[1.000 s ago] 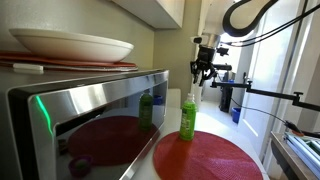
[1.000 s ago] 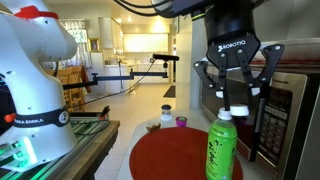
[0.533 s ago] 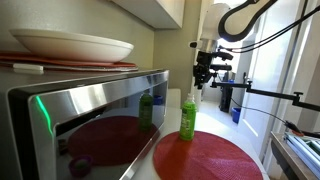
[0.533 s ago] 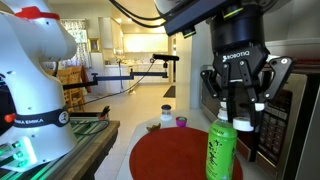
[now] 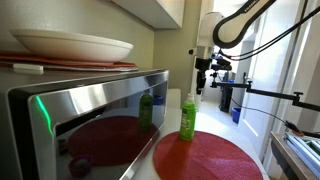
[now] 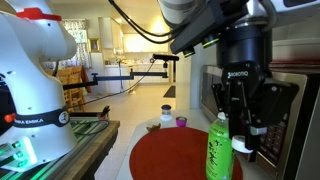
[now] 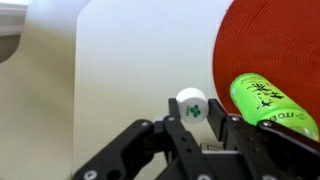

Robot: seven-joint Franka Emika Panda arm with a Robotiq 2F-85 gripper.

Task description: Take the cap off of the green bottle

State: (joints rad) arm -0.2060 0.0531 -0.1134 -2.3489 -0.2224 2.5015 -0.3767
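My gripper will go down away from the green bottle (image 5: 187,120) and release the cap, as the bare white counter is below it and to the left in the wrist view.
The green bottle (image 5: 187,120) stands upright on a round red mat (image 5: 215,160) and also shows in an exterior view (image 6: 219,152). In the wrist view the bottle (image 7: 268,102) shows at the right on the mat (image 7: 270,40). My gripper (image 7: 191,113) is shut on a white cap with a green logo (image 7: 191,103), held apart from the bottle over the white counter. In an exterior view the gripper (image 6: 241,150) hangs close beside the bottle with the cap (image 6: 240,146) near the bottle's shoulder height. In an exterior view the gripper (image 5: 203,82) hangs behind the bottle.
A steel microwave (image 5: 90,120) stands beside the mat with a white plate (image 5: 70,45) on top. A small bottle (image 6: 167,117) and a purple item (image 6: 181,122) sit at the counter's far end. My own arm's base stands nearby.
My gripper has come down with the white cap, from above the bottle's top to beside its upper body, and has turned about its axis. The bottle has not moved.
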